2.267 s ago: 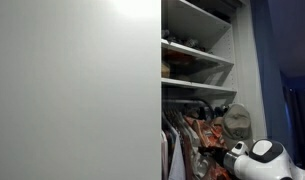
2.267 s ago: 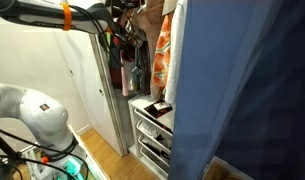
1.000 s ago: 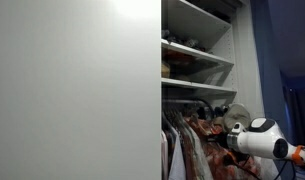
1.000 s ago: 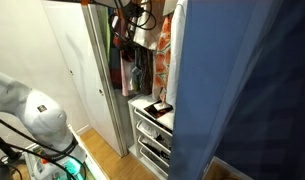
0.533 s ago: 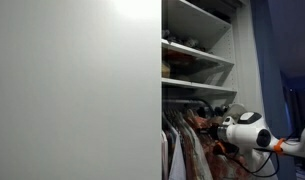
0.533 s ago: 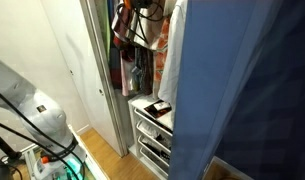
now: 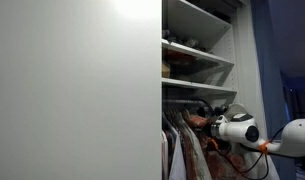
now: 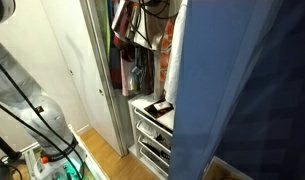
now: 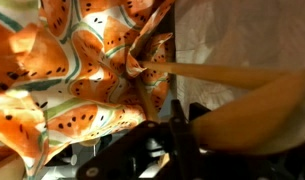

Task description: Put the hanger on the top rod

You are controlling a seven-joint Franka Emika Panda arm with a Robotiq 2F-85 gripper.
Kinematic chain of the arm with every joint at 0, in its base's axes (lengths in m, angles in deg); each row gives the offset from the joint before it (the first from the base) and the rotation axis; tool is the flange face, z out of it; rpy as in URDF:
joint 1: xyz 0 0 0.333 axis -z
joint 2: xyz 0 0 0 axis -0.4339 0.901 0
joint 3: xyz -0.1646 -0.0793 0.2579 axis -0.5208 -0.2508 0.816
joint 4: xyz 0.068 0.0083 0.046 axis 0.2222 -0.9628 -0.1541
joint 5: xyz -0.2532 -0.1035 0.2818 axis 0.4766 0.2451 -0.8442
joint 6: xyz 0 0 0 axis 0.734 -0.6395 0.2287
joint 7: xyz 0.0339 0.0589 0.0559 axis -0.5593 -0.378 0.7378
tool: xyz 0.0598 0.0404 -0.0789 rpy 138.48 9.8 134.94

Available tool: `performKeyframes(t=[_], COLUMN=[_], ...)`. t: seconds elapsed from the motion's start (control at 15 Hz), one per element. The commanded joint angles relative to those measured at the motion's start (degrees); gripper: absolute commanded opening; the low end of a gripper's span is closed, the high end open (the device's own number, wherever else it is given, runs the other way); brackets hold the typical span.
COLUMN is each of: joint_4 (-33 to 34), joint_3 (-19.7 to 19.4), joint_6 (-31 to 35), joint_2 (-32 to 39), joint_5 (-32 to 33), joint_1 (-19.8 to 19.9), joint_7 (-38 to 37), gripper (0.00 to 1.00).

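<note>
I need to lift the hanger's tan end toward the top rod and let go of it there, because the orange shirt is still lower than that rod.
The hanger (image 9: 224, 72) shows as a tan bar in the wrist view, with the orange-red watermelon-print shirt (image 9: 62, 70) draped over it. My gripper (image 9: 172, 138) is dark at the bottom edge and shut on the hanger's tan end. In an exterior view my white wrist (image 7: 237, 128) reaches into the white wardrobe beside the orange shirt (image 7: 199, 124) and covers the khaki cap. The top rod (image 7: 189, 107) is a thin dark bar just under the lowest shelf. In an exterior view the orange shirt (image 8: 165, 50) hangs high in the wardrobe opening.
A white wardrobe door (image 7: 77, 90) fills one side. White shelves (image 7: 197, 52) hold folded items. Other garments (image 7: 177, 150) hang beside the shirt. A blue wall (image 8: 252, 90) blocks much of the view. White drawers (image 8: 152, 130) sit below the clothes.
My arm has risen and pushed further into the wardrobe, carrying the shirt up toward the rod. The cap, visible earlier, is now behind my wrist.
</note>
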Motion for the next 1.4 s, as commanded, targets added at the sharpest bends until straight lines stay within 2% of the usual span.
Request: performKeyframes(t=[0.0, 0.4, 1.0, 1.33], joint_4=[1.96, 7.04, 21.72, 30.18], joint_3=[-0.35, -0.63, -0.52, -1.20], joint_6=[2.09, 5.61, 13.63, 16.81], joint_2=[0.32, 3.97, 12.40, 17.27], joint_5=[-0.50, -0.83, 1.78, 5.03], joint_1=[0.30, 2.34, 5.70, 5.79], joint_7=[-0.27, -2.11, -9.43, -18.22], gripper=[0.04, 0.04, 0.04, 0.04])
